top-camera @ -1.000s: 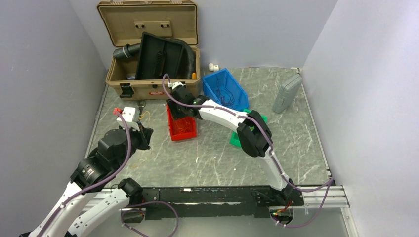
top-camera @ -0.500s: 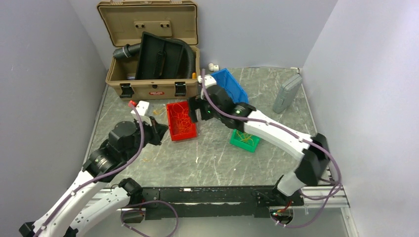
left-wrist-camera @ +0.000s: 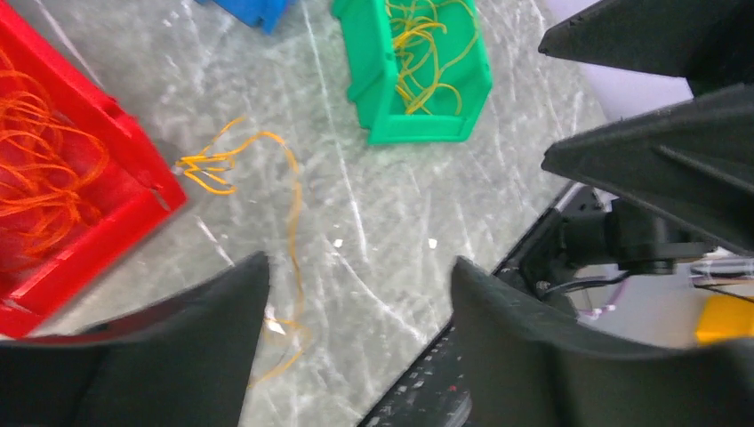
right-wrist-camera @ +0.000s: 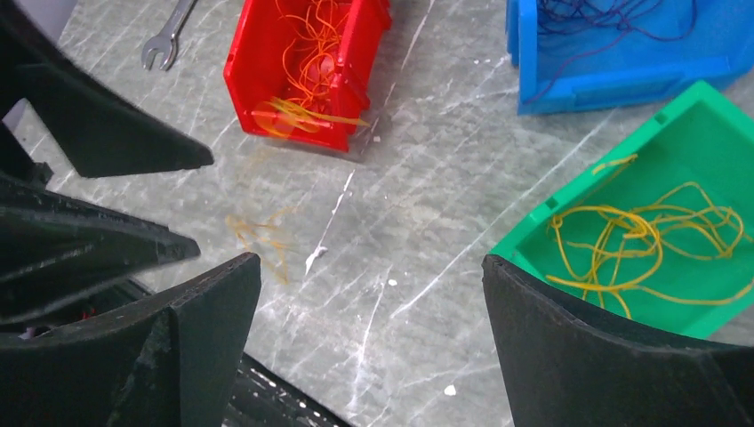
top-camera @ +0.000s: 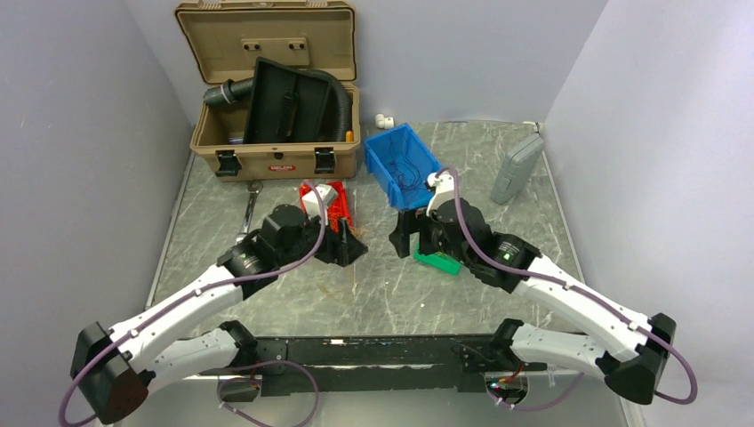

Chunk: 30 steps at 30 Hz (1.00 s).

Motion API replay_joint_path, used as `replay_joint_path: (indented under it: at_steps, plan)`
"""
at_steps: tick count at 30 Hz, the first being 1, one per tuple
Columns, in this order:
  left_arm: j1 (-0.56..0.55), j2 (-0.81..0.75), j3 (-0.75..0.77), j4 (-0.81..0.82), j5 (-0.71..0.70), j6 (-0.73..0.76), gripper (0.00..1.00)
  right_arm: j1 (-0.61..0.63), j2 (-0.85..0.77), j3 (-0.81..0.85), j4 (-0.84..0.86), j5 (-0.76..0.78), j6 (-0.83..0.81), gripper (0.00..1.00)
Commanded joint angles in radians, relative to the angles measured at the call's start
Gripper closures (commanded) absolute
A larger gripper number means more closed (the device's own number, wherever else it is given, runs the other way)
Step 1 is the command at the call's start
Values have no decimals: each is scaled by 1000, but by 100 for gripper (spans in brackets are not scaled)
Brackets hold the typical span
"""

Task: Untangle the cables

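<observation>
The yellow cable's near loop (top-camera: 347,288) (right-wrist-camera: 279,242) lies below my right gripper and to its left in the top view, so my right gripper should come down and across onto that loop next.
A loose tangle of thin orange and yellow cables (left-wrist-camera: 267,169) lies on the marble table just in front of the red bin (left-wrist-camera: 71,205); the right wrist view shows the same tangle (right-wrist-camera: 258,236). More orange cables (right-wrist-camera: 307,62) fill the red bin, yellow cables (right-wrist-camera: 640,240) lie in the green bin (right-wrist-camera: 702,133), and dark ones (right-wrist-camera: 613,13) in the blue bin (right-wrist-camera: 622,62). My left gripper (left-wrist-camera: 360,267) hovers open over the table beside the loose strands, holding nothing. Facing it across the middle, my right gripper (right-wrist-camera: 369,262) is open and empty.
A tan toolbox (top-camera: 271,89) with a black corrugated hose stands open at the back left. A wrench (right-wrist-camera: 169,40) lies left of the red bin. A grey case (top-camera: 516,169) sits at the far right. The black base rail (top-camera: 382,351) borders the near edge.
My left gripper swung right past the red bin and opened; loose strands now lie on the table. My right gripper drew back from the red bin toward the green bin and opened wide.
</observation>
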Motion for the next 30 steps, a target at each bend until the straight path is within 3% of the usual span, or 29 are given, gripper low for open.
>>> replay_joint_path:
  at_steps: [1, 2, 3, 8, 14, 18, 24, 30]
  plan:
    - [-40, 38, 88, -9, -22, 11, 10, 0, -40, -23, -48, -22, 57, 1]
    - [-40, 36, 95, -38, -44, 19, 2, -1, -26, -20, -61, -30, 73, 0]
    - [-41, 29, 99, -66, -68, 25, 1, 2, -9, -21, -63, -40, 87, 0]
    - [-26, -55, 107, -209, -208, 53, 0, 45, 68, -59, 44, -64, 183, 0]
    - [73, -176, 67, -325, -243, 23, 1, 133, 250, -35, 120, -8, 320, 0]
    - [107, -246, 17, -370, -241, -31, 0, 157, 391, 21, 136, 6, 303, 0]
    - [113, -336, -37, -433, -220, -80, 1, 157, 535, 67, 256, -68, 152, 0]
    - [118, -392, -26, -494, -257, -60, 1, 162, 657, 71, 350, -62, 246, 3]
